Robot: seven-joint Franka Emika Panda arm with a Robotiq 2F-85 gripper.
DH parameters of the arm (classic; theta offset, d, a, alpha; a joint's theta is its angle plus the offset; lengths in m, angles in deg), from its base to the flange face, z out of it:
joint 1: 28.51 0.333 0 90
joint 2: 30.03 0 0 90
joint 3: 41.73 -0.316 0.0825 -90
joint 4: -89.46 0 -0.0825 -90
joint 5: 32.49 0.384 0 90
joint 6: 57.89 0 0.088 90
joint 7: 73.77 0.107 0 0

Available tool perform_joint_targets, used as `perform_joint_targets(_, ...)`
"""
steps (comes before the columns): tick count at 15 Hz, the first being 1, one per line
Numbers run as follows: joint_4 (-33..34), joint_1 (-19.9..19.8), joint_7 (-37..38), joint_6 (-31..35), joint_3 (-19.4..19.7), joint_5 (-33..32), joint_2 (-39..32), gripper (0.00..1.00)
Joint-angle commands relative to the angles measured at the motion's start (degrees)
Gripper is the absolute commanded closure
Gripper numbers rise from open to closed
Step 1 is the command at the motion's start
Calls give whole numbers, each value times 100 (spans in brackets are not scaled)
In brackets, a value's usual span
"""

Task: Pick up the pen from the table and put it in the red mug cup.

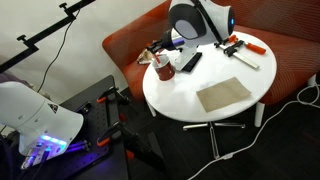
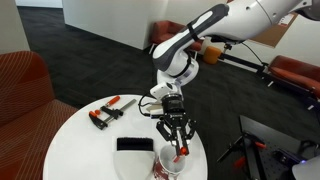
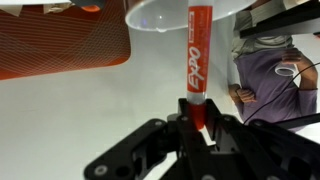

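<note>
My gripper lowers a little further over the opening of the red mug cup next and then spreads its fingers to release the pen, whose far end already points inside the mug cup's rim.
My gripper is shut on the pen, a red marker with "EXPO" on it, and holds it by one end. The pen's far end reaches the white rim of the red mug cup at the top of the wrist view. In an exterior view the gripper reaches nearly sideways over the mug near the edge of the round white table, with the pen pointing into it. In an exterior view the gripper is above the mug.
A black brush lies next to the mug. Black clamps with orange handles lie farther off. A tan mat lies on the table. A red sofa curves behind the table. A person is nearby.
</note>
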Motion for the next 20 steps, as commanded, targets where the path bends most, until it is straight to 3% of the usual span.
perform_joint_targets(1,85,125,56,390,76,-4,-145,95)
perform_joint_targets(2,77,140,93,503,69,-4,-179,95)
perform_joint_targets(4,-1,155,126,718,43,21,-162,55)
perform_joint_targets(11,-647,225,-2,1142,-6,16,717,4)
perform_joint_targets(12,-771,230,-8,1119,-5,6,934,0)
perform_joint_targets(20,-1411,294,33,945,65,-40,2170,0)
